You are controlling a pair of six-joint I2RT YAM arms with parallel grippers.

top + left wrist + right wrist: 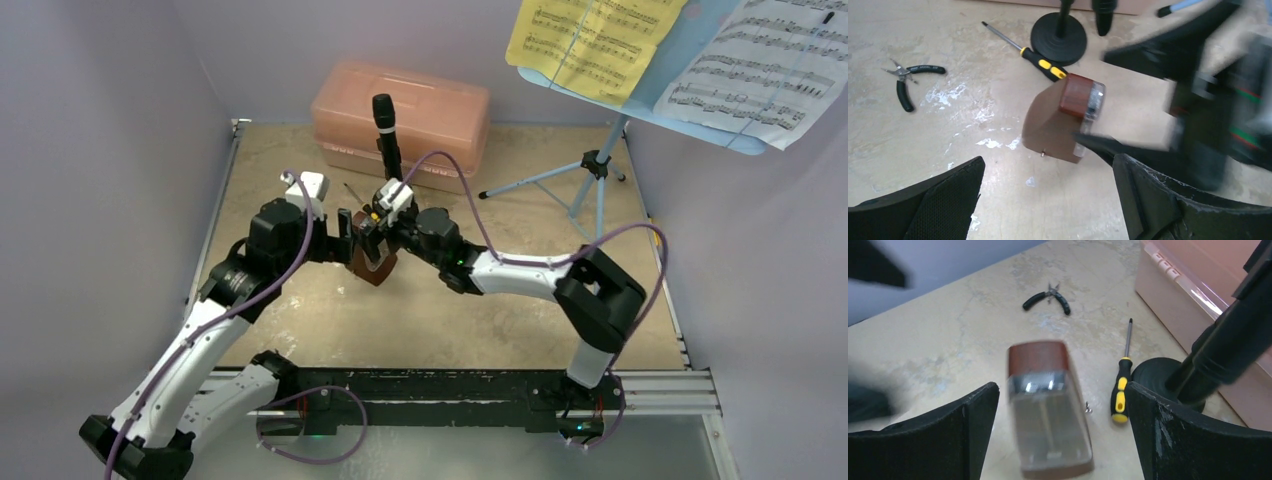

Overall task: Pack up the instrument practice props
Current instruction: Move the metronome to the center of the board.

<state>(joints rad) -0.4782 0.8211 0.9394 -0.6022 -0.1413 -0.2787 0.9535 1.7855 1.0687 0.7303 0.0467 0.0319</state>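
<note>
The metronome stands just beyond the open gap between the left gripper's fingers, so the left gripper should next lower toward the metronome's brown top (362, 220) (1081, 96) and bring its fingers around it.
The brown wooden metronome (372, 262) sits mid-table, blurred in the right wrist view (1048, 410), where it lies between my right gripper's (1062, 386) wide-open fingers without touching them. My left gripper (1049, 167) is open just short of the metronome (1058, 125); in the top view it (348, 240) faces my right gripper (374, 236) across it. The black microphone (385, 135) stands upright on its round base (1058, 37) behind them. The light-blue music stand (598, 165) stands at the far right, holding a yellow page (590, 40) and a white page (770, 70).
The translucent pink case (400, 110) sits closed at the back, just behind the microphone. A yellow-and-black screwdriver (1040, 62) lies beside the microphone's base. Black-handled pliers (910, 82) lie on the table to the left. Walls close in the left, back and right.
</note>
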